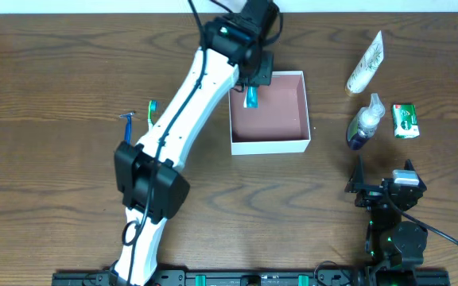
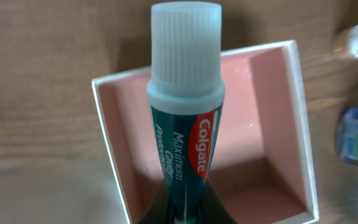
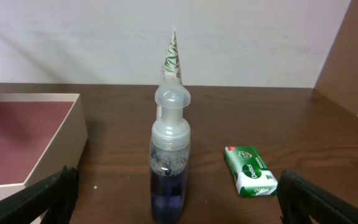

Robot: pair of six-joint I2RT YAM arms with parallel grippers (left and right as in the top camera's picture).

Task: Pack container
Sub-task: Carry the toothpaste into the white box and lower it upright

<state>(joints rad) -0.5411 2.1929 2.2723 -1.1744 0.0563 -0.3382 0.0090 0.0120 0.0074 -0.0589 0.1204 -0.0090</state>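
I will next move my left gripper down and back and let go of the toothpaste tube (image 2: 182,130) on the box's bare bottom, because that bottom is below and back from the gripper.
The container (image 1: 270,144) is a square white-walled box with a pink-brown inside, at the table's middle back; it also shows in the left wrist view (image 2: 294,93) and the right wrist view (image 3: 48,158). My left gripper (image 1: 250,87) is shut on a teal Colgate toothpaste tube (image 2: 182,130), cap pointing up, held over the box's left part (image 1: 251,98). My right gripper (image 1: 384,189) is open and empty near the front right, facing a clear pump bottle of purple liquid (image 3: 168,168), which also shows in the overhead view (image 1: 365,123).
A green Dettol soap bar (image 1: 405,121) lies right of the bottle, also in the right wrist view (image 3: 250,171). A white tube (image 1: 366,63) lies at the back right. Two blue items (image 1: 140,115), like a razor and toothbrush, lie left of the left arm.
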